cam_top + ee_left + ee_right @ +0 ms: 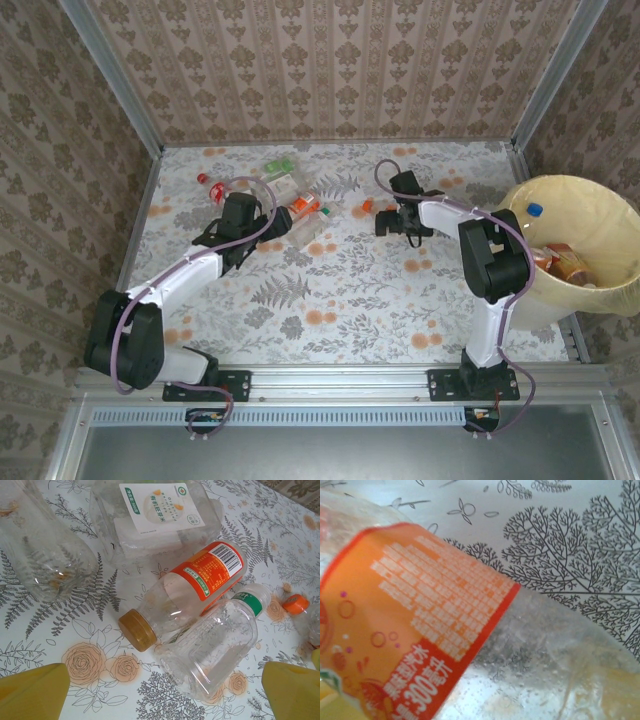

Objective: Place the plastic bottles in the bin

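Observation:
I will move my right gripper outward over the bottle's orange label (391, 208) (410, 600) and close, since the orange-capped bottle lies slanted below my fingers with its cap farther outward.
Several plastic bottles lie at the back of the table. My left gripper (255, 212) hangs open just above them, its yellow fingertips (30, 692) wide apart. Between them lies a clear bottle with a green band and white cap (215, 642). Against it rests an orange-labelled bottle with a brown cap (192, 590). My right gripper (400, 222) is low over an orange-labelled bottle (405, 625) with an orange cap (366, 207), jaws open but not yet around it. That bottle still lies on the table. The bin (562, 180), lined in pale yellow, stands at the right edge with bottles inside.
A big clear container with a white label (155, 515) and another clear bottle (42, 545) lie just beyond my left gripper. A red-capped bottle (205, 180) lies further left. The patterned walls close in the back and both sides.

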